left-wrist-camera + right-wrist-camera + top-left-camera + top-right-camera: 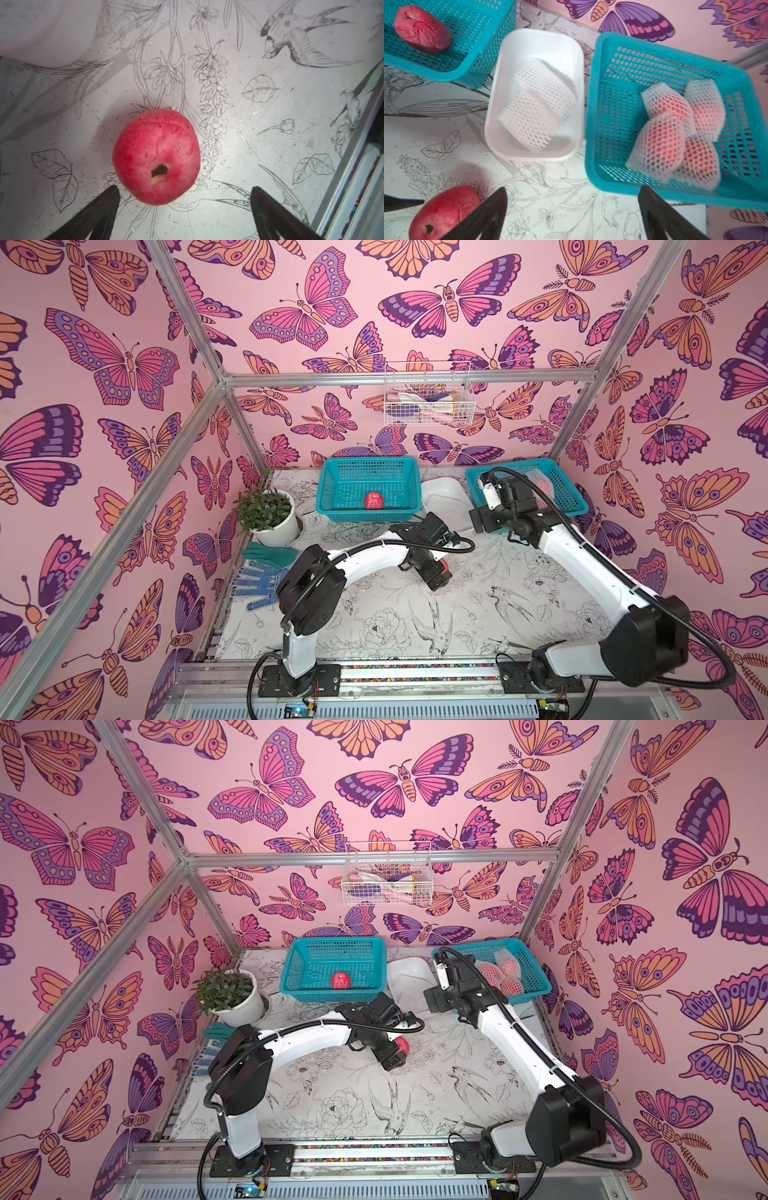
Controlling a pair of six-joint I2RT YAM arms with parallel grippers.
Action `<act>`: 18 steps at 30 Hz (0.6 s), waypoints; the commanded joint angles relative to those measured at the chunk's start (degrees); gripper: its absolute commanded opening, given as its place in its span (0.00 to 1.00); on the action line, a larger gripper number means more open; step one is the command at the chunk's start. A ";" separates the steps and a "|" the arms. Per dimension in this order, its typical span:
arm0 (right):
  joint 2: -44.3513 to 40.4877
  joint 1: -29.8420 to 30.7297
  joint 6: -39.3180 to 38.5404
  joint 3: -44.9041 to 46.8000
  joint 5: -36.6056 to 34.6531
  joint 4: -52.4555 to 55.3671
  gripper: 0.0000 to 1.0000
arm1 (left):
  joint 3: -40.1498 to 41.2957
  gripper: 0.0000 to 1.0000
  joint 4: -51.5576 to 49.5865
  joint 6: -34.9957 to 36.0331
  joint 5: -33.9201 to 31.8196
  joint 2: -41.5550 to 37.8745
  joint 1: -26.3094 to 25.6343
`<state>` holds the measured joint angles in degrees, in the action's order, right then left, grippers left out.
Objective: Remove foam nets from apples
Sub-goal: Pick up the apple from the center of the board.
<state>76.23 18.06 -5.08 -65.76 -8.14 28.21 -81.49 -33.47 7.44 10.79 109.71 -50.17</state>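
Note:
I should lower my left gripper and reach outward to get its open fingers around the bare red apple (403, 1045) (156, 158) and close, as it is still beyond the fingers.
A bare red apple (156, 158) lies on the patterned table just ahead of my left gripper (185, 191), which is open, with the fruit beyond its fingertips. The same apple (444, 212) shows in the right wrist view. Another bare apple (374, 500) rests in the left teal basket (332, 489). Two empty foam nets (546, 85) lie in the white tray (537, 31). Several apples still in foam nets (660, 143) are piled in the right teal basket (593, 104). My right gripper (572, 193) hangs open above the table, in front of the tray and that basket, holding nothing.
A potted plant (270, 514) stands at the back left, with green and blue gloves (266, 568) lying in front of it. A white wire basket (428, 400) hangs on the back wall. An aluminium rail (415, 672) runs along the front edge.

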 commanded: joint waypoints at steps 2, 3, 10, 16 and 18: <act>-4.74 -1.55 0.92 5.35 -1.64 -0.26 0.99 | -2.28 1.00 -2.44 1.09 -3.44 2.23 0.34; -5.33 -1.82 1.10 6.14 -1.68 -0.42 0.99 | -2.59 1.00 -2.47 1.08 -3.62 2.88 0.34; -5.87 -2.73 1.82 8.52 -1.70 -0.88 0.99 | -5.57 1.00 -2.46 1.72 -4.12 7.14 0.60; -3.69 -3.03 1.83 8.06 -1.07 -1.22 0.99 | -6.37 0.92 -2.34 2.87 -2.33 8.98 1.12; -2.81 -3.04 1.88 7.84 -0.99 -1.40 0.99 | -6.56 0.88 -2.37 3.01 -1.55 9.48 1.59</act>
<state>72.34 15.62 -4.25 -57.34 -9.13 27.24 -86.74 -34.76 9.32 7.99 118.04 -49.34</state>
